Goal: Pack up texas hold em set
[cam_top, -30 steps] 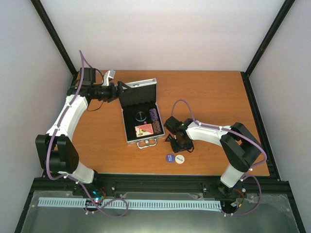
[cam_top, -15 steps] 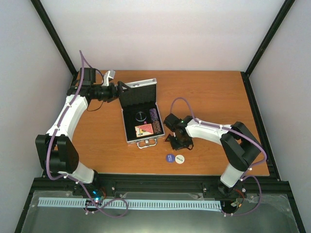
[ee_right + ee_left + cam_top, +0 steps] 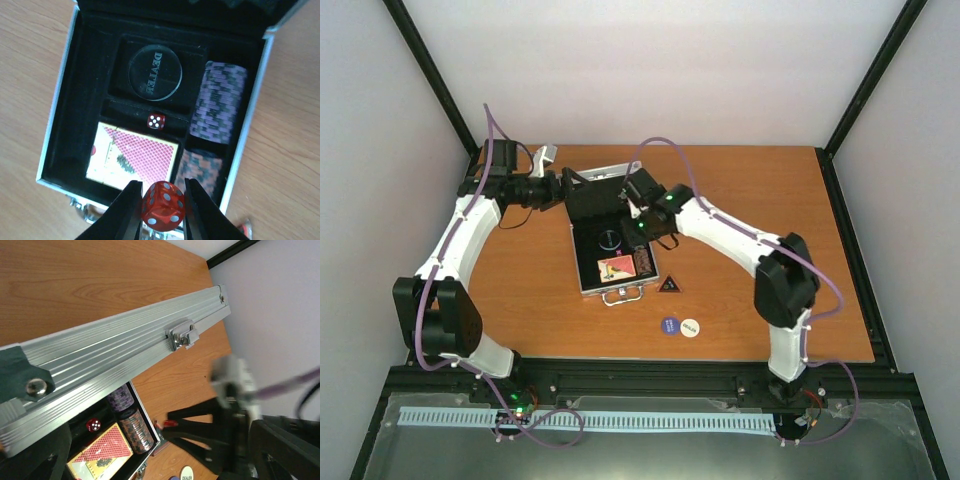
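Note:
I need to move my right gripper left in the top view, then down into the narrow black slot beside the other red die next, and release.
The silver case point(image 3: 584, 265) lies open, its lid point(image 3: 125, 340) upright. My left gripper point(image 3: 570, 187) is open with the lid's rim between its fingers point(image 3: 17, 372). My right gripper point(image 3: 161, 200) hangs over the case's front, shut on a red die point(image 3: 162, 206). In the black foam lie another red die point(image 3: 156, 121), the pink-orange card box point(image 3: 135, 157), a dark round disc point(image 3: 155, 74), a purple chip stack point(image 3: 220, 107) and a brownish one point(image 3: 200, 170). The black triangle point(image 3: 669, 285) rests on the table right of the case.
A blue disc point(image 3: 669, 325) and a white dealer disc point(image 3: 690, 327) lie side by side on the wooden table point(image 3: 760, 200) in front of the case. A small red piece point(image 3: 245, 227) lies by the case's front right corner. Black frame posts border the table.
My right gripper closed on the red die beside the triangle, lifted it and swung up and left over the open case. The left arm kept still at the lid.

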